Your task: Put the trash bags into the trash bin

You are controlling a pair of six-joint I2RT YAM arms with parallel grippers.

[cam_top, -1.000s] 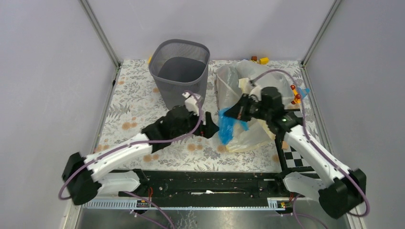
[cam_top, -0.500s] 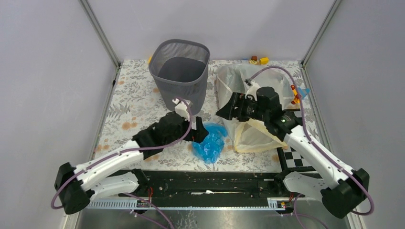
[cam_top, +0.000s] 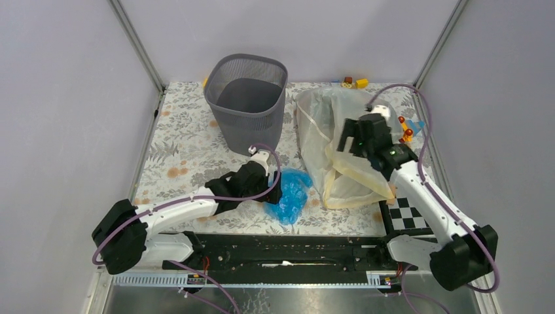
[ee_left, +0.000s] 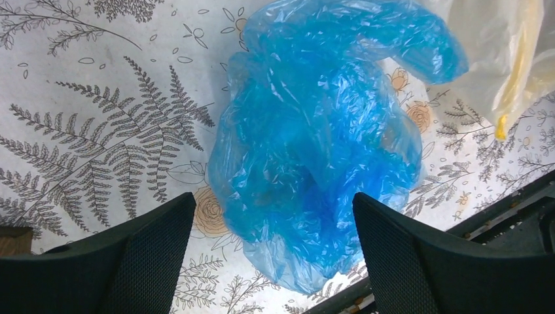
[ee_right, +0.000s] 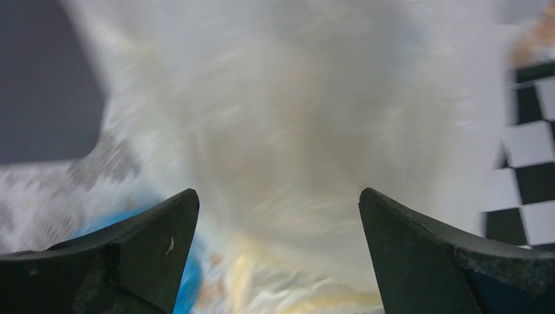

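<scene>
The crumpled folds of the blue trash bag lie below the left gripper, between its open fingers, so it should go down a little onto them and close.
The dark grey mesh trash bin [cam_top: 247, 98] stands upright at the back of the floral table. A crumpled blue trash bag [cam_top: 289, 196] [ee_left: 314, 144] lies on the table near the front edge. My left gripper [cam_top: 275, 191] [ee_left: 275, 255] is open low over it, with the bag's near end between the fingers [ee_left: 150, 255] and not pinched. A large pale yellowish translucent trash bag [cam_top: 330, 150] [ee_right: 314, 118] lies to the right of the bin. My right gripper [cam_top: 350, 139] [ee_right: 278, 248] hovers open above it, holding nothing; its view is blurred.
Small coloured toy blocks [cam_top: 353, 82] sit at the back edge and more toys [cam_top: 407, 127] beside the yellowish bag. A checkerboard [cam_top: 409, 212] [ee_right: 530, 170] lies at the front right. The black frame rail [cam_top: 288, 245] runs along the near edge. Grey walls close both sides.
My right gripper opened and let go of the blue bag, which dropped onto the table, then swung back right over the yellowish bag. My left gripper came down around the blue bag.
</scene>
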